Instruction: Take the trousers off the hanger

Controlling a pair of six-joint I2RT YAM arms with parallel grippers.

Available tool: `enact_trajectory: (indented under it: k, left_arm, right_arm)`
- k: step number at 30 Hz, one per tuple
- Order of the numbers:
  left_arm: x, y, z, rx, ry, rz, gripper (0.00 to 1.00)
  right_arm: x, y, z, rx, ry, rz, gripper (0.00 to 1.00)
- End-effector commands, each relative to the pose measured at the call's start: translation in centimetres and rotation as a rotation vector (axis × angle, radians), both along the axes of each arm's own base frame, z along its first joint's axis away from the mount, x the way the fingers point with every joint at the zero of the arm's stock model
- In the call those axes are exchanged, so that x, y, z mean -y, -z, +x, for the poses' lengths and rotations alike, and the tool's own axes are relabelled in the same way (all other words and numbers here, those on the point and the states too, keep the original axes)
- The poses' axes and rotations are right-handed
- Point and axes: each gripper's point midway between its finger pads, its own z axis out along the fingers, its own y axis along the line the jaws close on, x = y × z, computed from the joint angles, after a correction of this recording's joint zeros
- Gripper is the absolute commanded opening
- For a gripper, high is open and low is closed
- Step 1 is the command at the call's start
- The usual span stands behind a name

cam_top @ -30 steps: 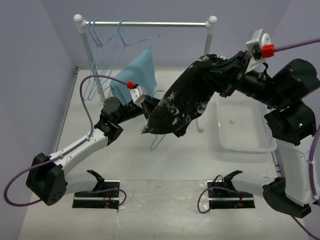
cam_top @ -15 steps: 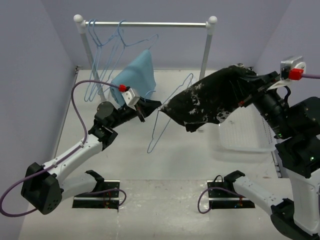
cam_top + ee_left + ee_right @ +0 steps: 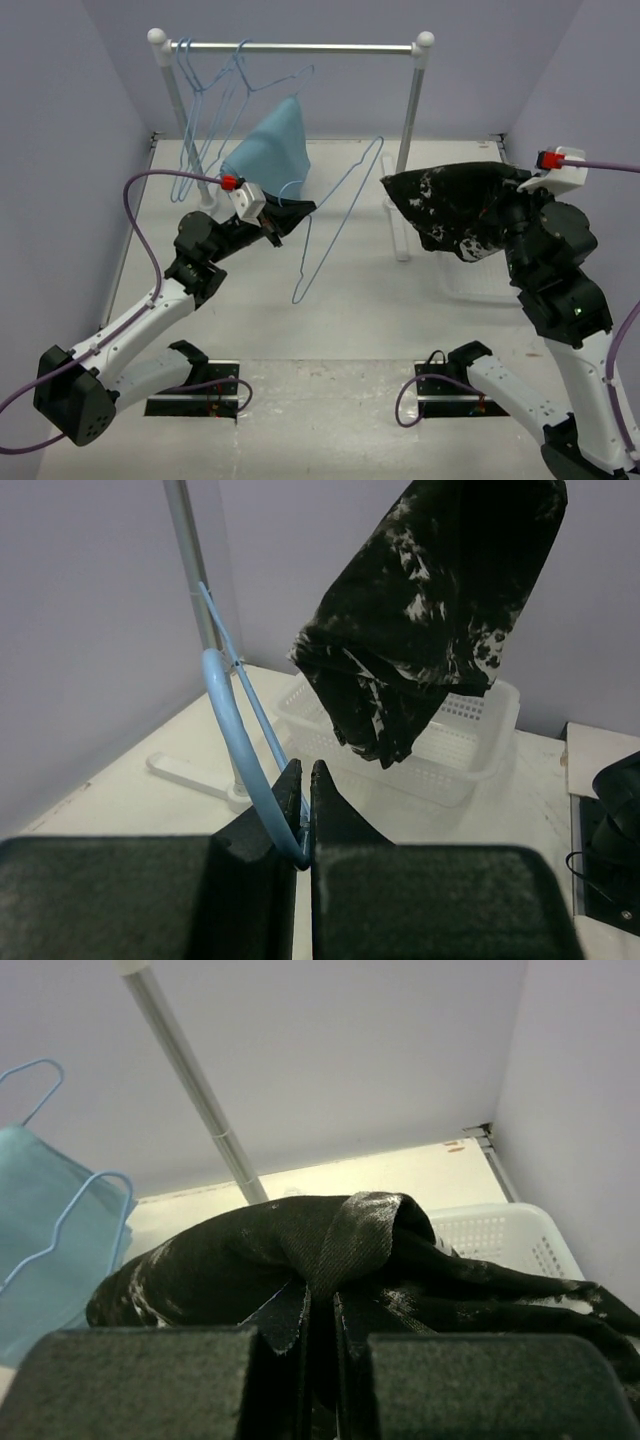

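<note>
The hanging trousers point(image 3: 455, 215) will go down to the white basket point(image 3: 478, 280) with my right gripper, which will then let go of the trousers' fold. The basket is open below that gripper.
The trousers point(image 3: 455, 215), black with white blotches, hang as a bundle from my right gripper point(image 3: 505, 200), which is shut on them over the white basket. In the right wrist view a fold of the trousers point(image 3: 300, 1240) is pinched in my right gripper point(image 3: 320, 1310). My left gripper point(image 3: 290, 215) is shut on the bare light-blue wire hanger point(image 3: 335, 225), held tilted above the table. In the left wrist view the hanger point(image 3: 232, 710) runs up out of my left gripper point(image 3: 303, 780), and the trousers point(image 3: 420, 620) hang apart from it, to the right.
A clothes rail point(image 3: 300, 47) stands at the back with several blue hangers point(image 3: 205, 110) and a light-blue garment point(image 3: 272, 150). Its right post point(image 3: 408, 130) stands between the hanger and the trousers. A white basket point(image 3: 470, 285) sits at the right, under the trousers.
My right gripper has pulled the trousers to the right, off the hanger and over the basket. My left gripper has kept hold of the hanger and drawn back to the left.
</note>
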Motion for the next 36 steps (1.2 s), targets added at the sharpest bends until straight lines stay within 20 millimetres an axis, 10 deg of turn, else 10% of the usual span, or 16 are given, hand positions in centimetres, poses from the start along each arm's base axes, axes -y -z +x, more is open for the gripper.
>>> enact_trajectory:
  k: [1, 15, 24, 30, 33, 34, 36]
  left_arm:
    - [-0.4, -1.2, -0.4, 0.053, -0.003, -0.011, 0.00]
    - [-1.1, -1.7, -1.6, 0.075, -0.001, 0.009, 0.00]
    - [-1.7, -1.2, -2.3, 0.060, -0.013, 0.002, 0.00]
    - [-1.8, -1.2, -2.7, 0.054, -0.001, 0.003, 0.00]
    - [-1.9, -1.4, -2.8, 0.053, -0.001, 0.001, 0.00]
    - [-2.0, -1.4, -2.9, 0.052, -0.003, -0.001, 0.00]
    - [-2.1, -1.5, -3.0, 0.056, -0.006, -0.002, 0.00]
  right_arm:
    - [2.2, -5.4, -0.6, 0.210, 0.108, 0.128, 0.00]
    - [4.5, 1.0, 2.6, 0.084, 0.219, 0.166, 0.00]
    - [9.5, 14.6, 5.4, -0.178, 0.463, 0.287, 0.00]
    - [12.9, 19.9, 6.7, -0.285, 0.671, 0.341, 0.00]
    - [13.4, 21.5, 7.1, -0.329, 0.723, 0.371, 0.55]
    - [13.3, 22.1, 7.2, -0.357, 0.727, 0.375, 0.98]
    - [13.2, 22.2, 7.2, -0.389, 0.731, 0.379, 0.99]
